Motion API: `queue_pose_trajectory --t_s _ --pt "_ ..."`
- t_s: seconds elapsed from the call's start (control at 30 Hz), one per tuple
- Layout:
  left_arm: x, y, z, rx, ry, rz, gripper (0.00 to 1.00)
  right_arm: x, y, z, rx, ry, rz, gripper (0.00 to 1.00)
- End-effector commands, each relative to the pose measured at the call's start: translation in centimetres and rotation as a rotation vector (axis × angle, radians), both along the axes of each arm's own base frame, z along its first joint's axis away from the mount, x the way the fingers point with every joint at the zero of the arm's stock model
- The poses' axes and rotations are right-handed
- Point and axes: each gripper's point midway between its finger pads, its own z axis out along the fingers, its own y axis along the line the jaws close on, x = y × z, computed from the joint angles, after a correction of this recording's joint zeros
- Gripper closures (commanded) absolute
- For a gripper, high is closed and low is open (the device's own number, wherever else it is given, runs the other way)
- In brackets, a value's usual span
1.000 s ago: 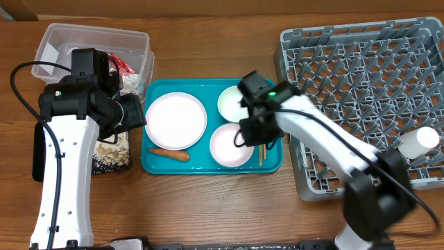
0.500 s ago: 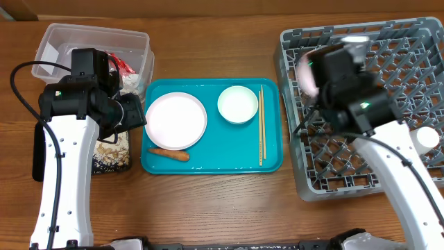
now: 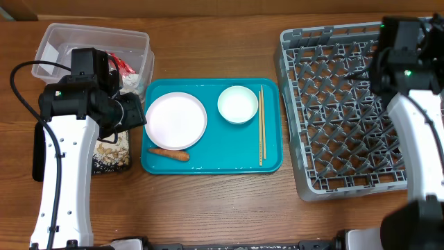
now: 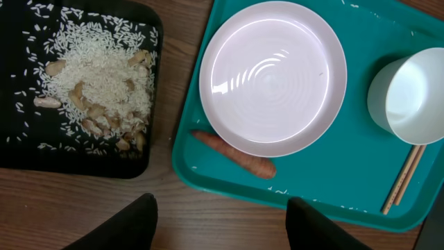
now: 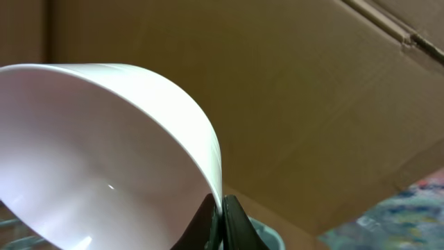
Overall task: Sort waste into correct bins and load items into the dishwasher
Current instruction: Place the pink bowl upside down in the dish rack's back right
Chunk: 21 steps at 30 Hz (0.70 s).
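The tilted bowl still hangs above the rack wires, so my right gripper should lower toward them near the rack's far corner and release the bowl's rim.
On the teal tray lie a round pale plate, a bowl, wooden chopsticks and an orange carrot. My left gripper hangs open above the wood just off the tray's near left corner, close to the carrot and plate. My right gripper is shut on the rim of a second bowl, held tilted. That arm is over the far right corner of the grey dish rack. The bowl it holds is not visible from overhead.
The black tray holds rice and beige scraps and is partly under my left arm. The clear tub at the back left holds a red wrapper and white tissue. Brown cardboard stands behind the rack.
My right arm lifted a bowl off the teal tray and swung it right, over the rack to its far right corner. The left arm stayed still.
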Motion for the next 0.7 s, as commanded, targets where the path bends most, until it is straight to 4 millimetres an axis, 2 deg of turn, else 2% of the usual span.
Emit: queue_pose_trajectory --t_s 0.0,0.13,0.27,0.67 --pt "0.2 0.2 0.9 0.004 -0.027 0.015 0.38 -0.8 -3.4 -1.0 -0.037 0.068 -0.112 0.96" --pt "0.2 0.2 0.9 0.004 -0.027 0.014 0.38 -1.1 -7.0 -3.7 -0.036 0.131 -0.198 0.96" --pt "0.1 0.2 0.8 0.004 -0.024 0.015 0.37 -0.9 -8.9 -6.3 -0.012 0.164 -0.227 0.96" --pt "0.1 0.1 0.8 -0.002 -0.021 0.013 0.37 1.7 -9.5 -11.8 0.042 0.197 -0.184 0.96"
